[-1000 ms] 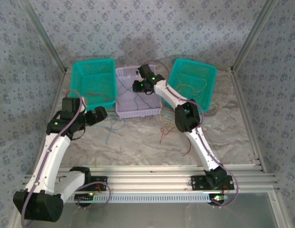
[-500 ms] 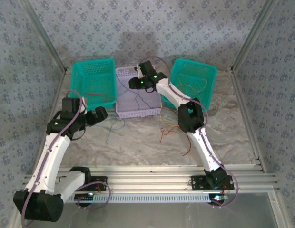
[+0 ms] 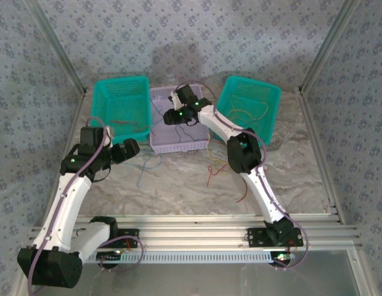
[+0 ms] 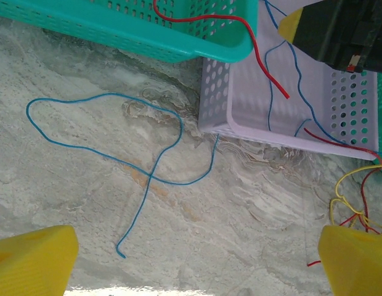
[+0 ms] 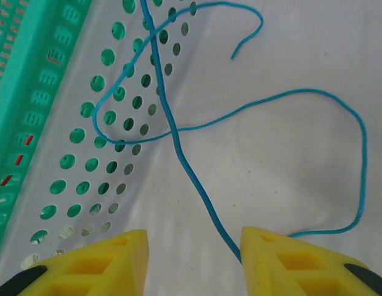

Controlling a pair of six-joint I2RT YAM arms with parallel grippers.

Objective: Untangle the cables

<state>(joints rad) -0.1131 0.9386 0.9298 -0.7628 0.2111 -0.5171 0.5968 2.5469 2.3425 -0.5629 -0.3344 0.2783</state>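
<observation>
My right gripper should lower slightly back over the cable and close: the blue cable (image 5: 230, 243) is still below its open fingers.
Several thin cables lie about. A blue cable (image 5: 178, 148) runs across the floor of the lavender basket (image 3: 159, 145) and passes below the fingers of my right gripper (image 5: 194, 237), which is open; the cable touches neither finger. That right gripper (image 3: 169, 116) hangs over the basket's left half. Another blue cable (image 4: 160, 179) loops on the table (image 4: 252, 203) in front of my wide-open left gripper (image 4: 197, 262), which holds nothing. A red cable (image 4: 265, 61) trails from the left teal basket (image 4: 148, 40) into the lavender one. A red and yellow tangle (image 3: 217, 168) lies on the table.
A second teal basket (image 3: 268, 132) at the back right holds a yellow cable (image 3: 249, 114). One red cable (image 3: 243, 194) lies alone near the right arm. The left gripper (image 3: 130, 148) sits by the front corner of the left teal basket (image 3: 142, 134). Patterned walls enclose the table.
My right gripper has swung left across the lavender basket and its jaws have widened. The left arm has not moved.
</observation>
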